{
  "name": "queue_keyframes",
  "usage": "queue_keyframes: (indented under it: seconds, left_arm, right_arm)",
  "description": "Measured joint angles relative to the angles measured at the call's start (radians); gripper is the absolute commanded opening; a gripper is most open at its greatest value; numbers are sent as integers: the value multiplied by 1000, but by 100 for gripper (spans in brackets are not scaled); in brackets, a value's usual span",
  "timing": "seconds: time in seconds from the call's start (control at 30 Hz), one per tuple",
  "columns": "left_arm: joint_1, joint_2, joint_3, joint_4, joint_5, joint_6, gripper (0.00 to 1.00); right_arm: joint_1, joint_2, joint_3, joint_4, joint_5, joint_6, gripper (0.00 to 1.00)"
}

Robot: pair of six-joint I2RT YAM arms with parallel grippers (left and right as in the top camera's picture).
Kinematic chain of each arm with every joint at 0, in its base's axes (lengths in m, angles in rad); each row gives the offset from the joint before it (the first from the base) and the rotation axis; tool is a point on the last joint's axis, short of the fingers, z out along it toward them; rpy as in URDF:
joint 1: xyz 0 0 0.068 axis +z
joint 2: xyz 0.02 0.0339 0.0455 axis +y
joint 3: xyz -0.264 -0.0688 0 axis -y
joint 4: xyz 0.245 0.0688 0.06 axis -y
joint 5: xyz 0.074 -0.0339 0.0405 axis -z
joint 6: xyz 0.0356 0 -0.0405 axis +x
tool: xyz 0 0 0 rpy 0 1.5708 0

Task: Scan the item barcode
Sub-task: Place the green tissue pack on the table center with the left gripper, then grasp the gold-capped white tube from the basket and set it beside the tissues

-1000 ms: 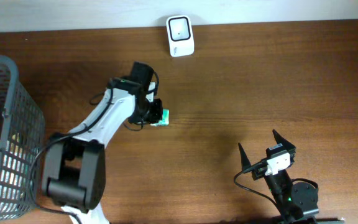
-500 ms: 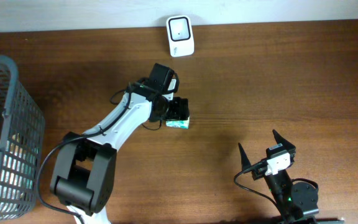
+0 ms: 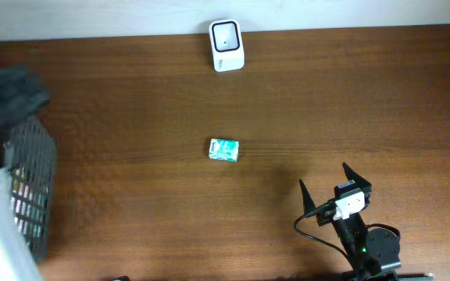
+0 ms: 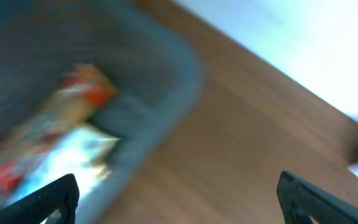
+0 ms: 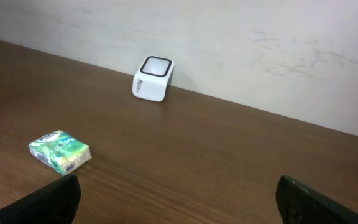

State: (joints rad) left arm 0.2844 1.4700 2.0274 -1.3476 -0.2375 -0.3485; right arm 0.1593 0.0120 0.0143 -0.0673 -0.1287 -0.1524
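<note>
I should next pull my empty left gripper back, lower it among the colourful packets in the basket (image 4: pixel 59 140) below it and close there.
The item, a small green and white pack (image 3: pixel 224 150), lies flat and alone on the brown table, below the white barcode scanner (image 3: pixel 226 45) at the back edge. The right wrist view shows the pack (image 5: pixel 59 151) at front left and the scanner (image 5: pixel 153 78) by the wall. My left arm (image 3: pixel 2 105) is a blur at the far left over the basket. The left gripper (image 4: pixel 179 202) is open with nothing between its fingers. My right gripper (image 3: pixel 323 175) stands open and empty near the front right, well apart from the pack.
A grey mesh basket (image 3: pixel 37 179) stands at the left edge. In the blurred left wrist view its rim (image 4: pixel 166 93) shows, with colourful packets (image 4: pixel 73 106) inside. A pale wall runs along the table's back edge.
The left gripper opened and let the pack go on the table's middle. The left arm then swung fast to the left, over the basket. The right arm stayed still.
</note>
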Motion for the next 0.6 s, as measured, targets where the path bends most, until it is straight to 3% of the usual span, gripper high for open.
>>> queue_keyframes:
  seconds: [0.1,0.2,0.27,0.33,0.47,0.6]
  left_arm:
    - [250,-3,-11,-13,-6,0,100]
    - [499,15,-149,24,58,16,97]
    - [612,48,-299,96,152,103,88]
    - [668,109,-433,134,214,238,84]
    - [705,263,-513,145,359,478,84]
    - [705,347,-518,116,462,577,84]
  right_arm:
    - [0,0,0,0,0,0,99]
    - [0,0,0,0,0,0,99]
    - [0,0,0,0,0,0,99]
    - [0,0,0,0,0,0,99]
    - [0,0,0,0,0,0,99]
    - [0,0,0,0,0,0,99]
